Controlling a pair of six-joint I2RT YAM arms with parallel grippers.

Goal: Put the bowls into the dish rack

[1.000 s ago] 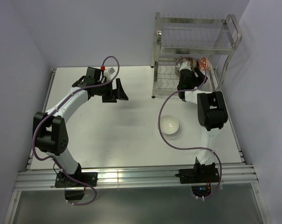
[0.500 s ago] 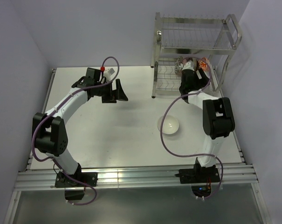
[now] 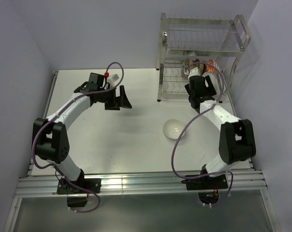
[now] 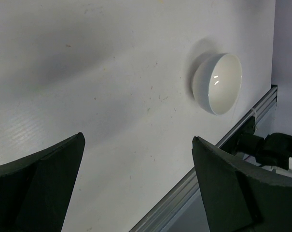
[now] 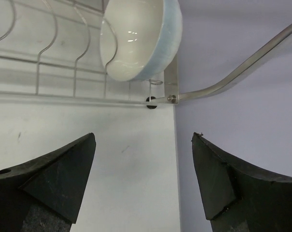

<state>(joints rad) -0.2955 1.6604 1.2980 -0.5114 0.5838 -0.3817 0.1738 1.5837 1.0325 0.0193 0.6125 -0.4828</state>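
Note:
I should move my right gripper back next, to the left in the top view and down onto the plain white bowl's rim [image 3: 180, 123], because that bowl is still outside the rack [image 3: 203, 46].
A plain white bowl [image 3: 174, 129] sits upright on the table; it also shows in the left wrist view [image 4: 218, 83]. The silver dish rack [image 3: 203, 46] stands at the back right. Its lower tier holds a grey-white patterned bowl [image 3: 186, 65], a dark brown bowl [image 3: 199, 63], an orange-red bowl [image 3: 212, 65] and a white bowl [image 3: 194, 72] on edge in the wire slots [image 5: 136, 38]. My right gripper [image 3: 200, 87] [image 5: 143, 135] is open and empty just in front of the lower tier. My left gripper [image 3: 121, 98] [image 4: 137, 137] is open and empty above the table's middle.
The rack's front right foot [image 5: 151, 100] rests near the table's right edge, close to the wall [image 5: 242, 145]. The metal rail [image 4: 232, 140] runs along the table's near edge. Purple cables loop off both arms.
The right arm's elbow has swung right and towards the near edge, and its gripper has drawn back a little from the rack. The left gripper has barely shifted.

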